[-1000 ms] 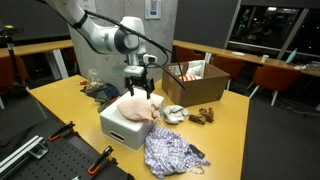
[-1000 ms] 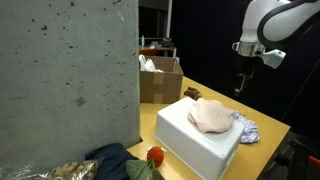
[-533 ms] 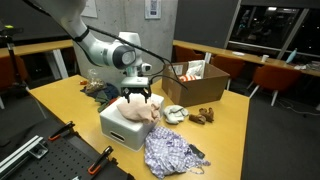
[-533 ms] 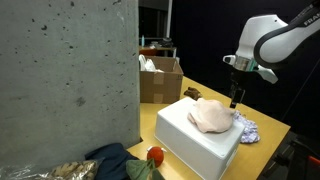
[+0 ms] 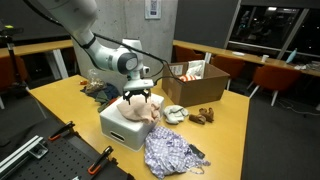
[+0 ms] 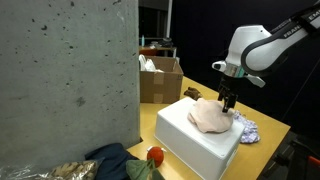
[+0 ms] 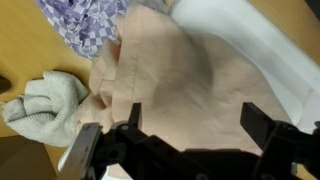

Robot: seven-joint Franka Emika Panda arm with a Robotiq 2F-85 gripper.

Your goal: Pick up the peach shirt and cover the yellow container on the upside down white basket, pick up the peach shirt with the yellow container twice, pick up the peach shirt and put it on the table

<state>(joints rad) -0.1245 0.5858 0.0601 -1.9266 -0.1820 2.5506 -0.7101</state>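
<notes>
The gripper lowers with its fingers spread onto the raised middle of the peach shirt (image 6: 211,108) (image 7: 195,118) next, since that heaped cloth lies just below it on the basket.
The peach shirt (image 5: 139,109) lies heaped on the upside-down white basket (image 5: 122,127); it also shows in the other exterior view (image 6: 210,117) and fills the wrist view (image 7: 185,75). The yellow container is hidden, presumably under the shirt. My gripper (image 5: 138,96) hangs just above the shirt with its fingers spread wide; in the wrist view (image 7: 196,118) both fingertips frame the peach cloth and hold nothing. It also shows above the shirt's far edge in an exterior view (image 6: 227,104).
A purple patterned cloth (image 5: 168,150) lies on the yellow table (image 5: 60,100) in front of the basket. A white towel (image 7: 45,100) lies beside the shirt. An open cardboard box (image 5: 194,85) stands behind. A red object (image 6: 154,155) sits near the basket.
My gripper has come down from well above the basket to just over the peach shirt, staying open.
</notes>
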